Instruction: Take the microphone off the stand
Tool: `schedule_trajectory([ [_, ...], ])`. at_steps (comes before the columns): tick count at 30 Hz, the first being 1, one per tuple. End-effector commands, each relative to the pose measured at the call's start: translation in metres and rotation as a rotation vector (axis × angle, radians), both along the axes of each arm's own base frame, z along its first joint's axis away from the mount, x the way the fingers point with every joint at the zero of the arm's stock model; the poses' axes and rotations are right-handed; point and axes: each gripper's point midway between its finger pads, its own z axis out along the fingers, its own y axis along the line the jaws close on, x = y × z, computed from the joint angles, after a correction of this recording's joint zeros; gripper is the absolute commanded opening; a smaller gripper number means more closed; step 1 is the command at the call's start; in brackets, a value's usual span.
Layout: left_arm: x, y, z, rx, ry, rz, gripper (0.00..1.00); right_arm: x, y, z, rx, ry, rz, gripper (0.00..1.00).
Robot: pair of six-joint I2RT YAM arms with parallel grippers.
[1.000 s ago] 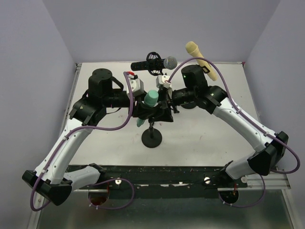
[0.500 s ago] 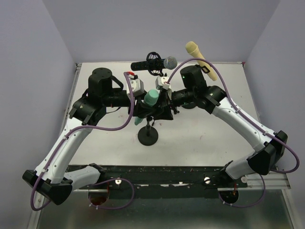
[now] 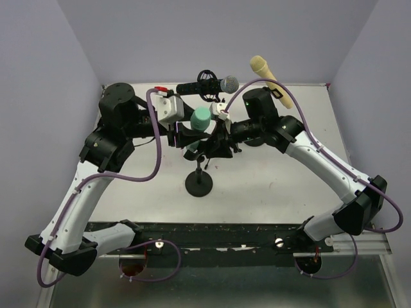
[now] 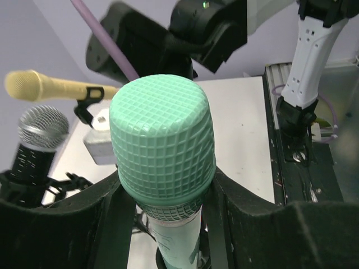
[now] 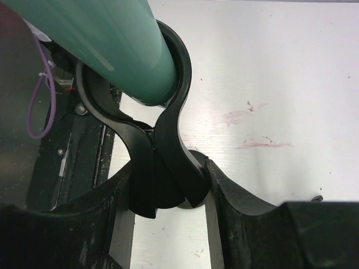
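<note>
My left gripper will carry the microphone from the clip (image 3: pixel 207 153) over and down to release it, as bare tabletop lies below my gripper and left in the top view.
The green microphone (image 3: pixel 200 119) has a gridded foam head and leans in the black clip (image 3: pixel 207 153) of a small stand with a round base (image 3: pixel 199 185). My left gripper (image 3: pixel 186 138) is shut on the microphone body just under the head; in the left wrist view the head (image 4: pixel 162 140) fills the middle above my gripper (image 4: pixel 168 235). My right gripper (image 3: pixel 216 145) is shut on the clip. In the right wrist view the teal body (image 5: pixel 106 39) ends inside the clip's ring (image 5: pixel 165 134), which sits between my fingers (image 5: pixel 227 218).
A black microphone with a silver head (image 3: pixel 209 85) rests on a shock mount at the back of the table. A yellow microphone (image 3: pixel 270 80) stands tilted behind my right arm. Both show in the left wrist view, yellow (image 4: pixel 50 87) and silver (image 4: pixel 39 129).
My left arm has moved upward, carrying the green microphone's head up and away. The stand base slid slightly left. My right gripper has stayed on the clip.
</note>
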Motion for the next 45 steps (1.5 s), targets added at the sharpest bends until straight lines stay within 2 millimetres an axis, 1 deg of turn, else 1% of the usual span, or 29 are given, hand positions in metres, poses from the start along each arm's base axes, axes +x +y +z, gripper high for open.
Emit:
schedule_trajectory([
  [1, -0.015, 0.009, 0.075, -0.118, -0.167, 0.006, 0.0, 0.003, -0.002, -0.007, -0.022, 0.009, -0.035, 0.25],
  [3, -0.022, 0.013, 0.099, -0.146, -0.203, 0.016, 0.0, 0.006, -0.004, -0.007, -0.029, 0.012, -0.064, 0.25],
  [5, -0.028, 0.023, 0.124, -0.173, -0.265, 0.062, 0.0, 0.009, -0.007, -0.003, -0.034, 0.0, -0.101, 0.26],
  [7, -0.027, 0.035, 0.14, -0.195, -0.324, 0.149, 0.0, 0.009, -0.013, 0.003, -0.045, -0.012, -0.124, 0.26],
  [8, -0.025, 0.042, 0.144, -0.196, -0.354, 0.194, 0.0, 0.007, -0.017, 0.005, -0.057, -0.017, -0.132, 0.26],
  [9, -0.023, 0.049, 0.145, -0.191, -0.393, 0.237, 0.0, 0.006, -0.021, 0.006, -0.067, -0.015, -0.145, 0.25],
  [10, -0.022, 0.053, 0.143, -0.18, -0.413, 0.265, 0.0, 0.005, -0.026, 0.009, -0.075, -0.017, -0.166, 0.25],
  [11, -0.021, 0.06, 0.141, -0.173, -0.431, 0.302, 0.0, 0.006, -0.031, 0.008, -0.088, -0.015, -0.192, 0.25],
  [14, -0.005, 0.074, 0.119, -0.132, -0.393, 0.419, 0.0, 0.009, -0.047, 0.009, -0.097, -0.024, -0.269, 0.24],
  [15, 0.001, 0.08, 0.111, -0.118, -0.374, 0.469, 0.0, 0.016, -0.055, 0.011, -0.092, -0.019, -0.309, 0.24],
  [17, 0.015, 0.091, 0.088, -0.084, -0.328, 0.556, 0.0, 0.03, -0.074, 0.019, -0.071, 0.001, -0.388, 0.24],
  [19, 0.028, 0.102, 0.062, -0.054, -0.266, 0.642, 0.0, 0.04, -0.09, 0.024, -0.064, 0.001, -0.438, 0.25],
  [20, 0.034, 0.107, 0.046, -0.033, -0.226, 0.679, 0.0, 0.041, -0.098, 0.027, -0.065, -0.015, -0.456, 0.25],
  [22, 0.045, 0.117, 0.016, -0.01, -0.129, 0.76, 0.0, 0.042, -0.107, 0.025, -0.075, -0.027, -0.488, 0.25],
  [24, 0.057, 0.131, -0.017, -0.012, 0.024, 0.874, 0.0, 0.042, -0.114, 0.019, -0.083, -0.023, -0.516, 0.25],
  [25, 0.063, 0.137, -0.041, -0.004, 0.123, 0.924, 0.0, 0.041, -0.117, 0.014, -0.086, -0.012, -0.528, 0.26],
  [26, 0.067, 0.145, -0.061, 0.003, 0.199, 0.969, 0.0, 0.041, -0.119, 0.009, -0.091, -0.003, -0.539, 0.27],
  [27, 0.07, 0.151, -0.082, 0.024, 0.261, 1.006, 0.0, 0.039, -0.12, 0.006, -0.09, 0.006, -0.545, 0.3],
  [29, 0.077, 0.163, -0.12, 0.08, 0.351, 1.078, 0.0, 0.041, -0.123, 0.002, -0.089, 0.022, -0.585, 0.36],
  [31, 0.083, 0.168, -0.15, 0.192, 0.368, 1.088, 0.0, 0.045, -0.128, 0.001, -0.093, 0.029, -0.633, 0.51],
  [33, 0.089, 0.174, -0.176, 0.309, 0.396, 1.092, 0.0, 0.049, -0.135, 0.001, -0.101, 0.032, -0.686, 0.65],
  [34, 0.09, 0.177, -0.187, 0.349, 0.412, 1.094, 0.0, 0.049, -0.136, 0.001, -0.104, 0.034, -0.695, 0.75],
  [35, 0.091, 0.18, -0.199, 0.383, 0.434, 1.098, 0.0, 0.048, -0.137, 0.003, -0.106, 0.034, -0.694, 0.8],
  [37, 0.093, 0.19, -0.216, 0.404, 0.482, 1.125, 0.0, 0.043, -0.136, 0.007, -0.113, 0.046, -0.677, 0.9],
  [39, 0.094, 0.199, -0.233, 0.435, 0.525, 1.147, 0.0, 0.038, -0.135, 0.012, -0.11, 0.062, -0.661, 0.94],
  [41, 0.093, 0.21, -0.255, 0.497, 0.583, 1.174, 0.0, 0.035, -0.135, 0.022, -0.099, 0.068, -0.655, 0.98],
  [43, 0.094, 0.225, -0.275, 0.558, 0.664, 1.233, 0.0, 0.033, -0.133, 0.034, -0.083, 0.069, -0.649, 1.0],
  [45, 0.094, 0.239, -0.293, 0.606, 0.758, 1.27, 0.0, 0.031, -0.133, 0.055, -0.055, 0.05, -0.651, 1.0],
])
